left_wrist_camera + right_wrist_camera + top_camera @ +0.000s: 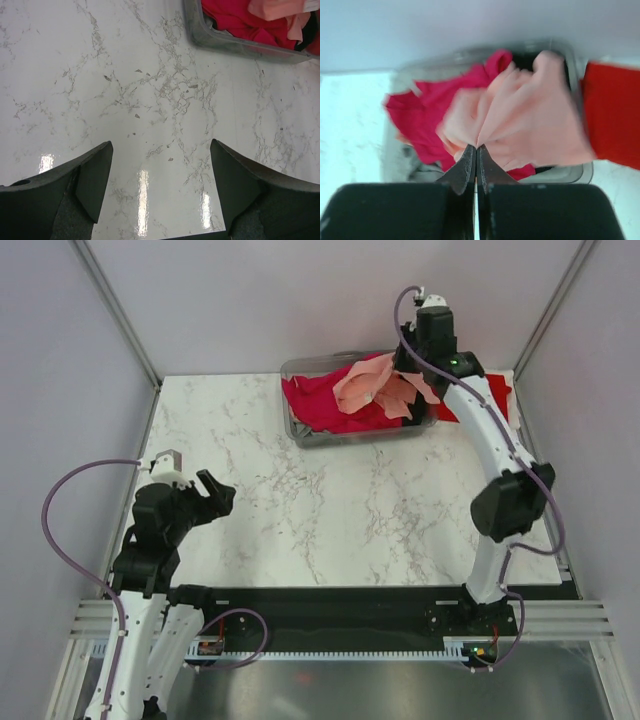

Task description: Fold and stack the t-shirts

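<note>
My empty left gripper goes outward and to the right in the top view next, toward the magenta t-shirt (320, 405), since my right gripper holds the salmon t-shirt.
My right gripper (405, 368) is shut on the salmon pink t-shirt (375, 388) and holds it bunched up above the clear grey bin (300, 428) at the table's far edge. In the right wrist view the pink cloth (520, 115) fans out from my closed fingertips (476, 150). A magenta t-shirt (320, 405) lies crumpled in the bin. A bright red t-shirt (495, 390) lies on the table right of the bin, mostly behind my right arm. A bit of black cloth (522, 60) shows in the bin. My left gripper (215, 492) is open and empty, well above the table at the left.
The marble table (330, 510) has grey walls on three sides with metal corner posts. The bin's near corner shows in the left wrist view (210, 37). A black rail (340, 605) runs along the near edge between the arm bases.
</note>
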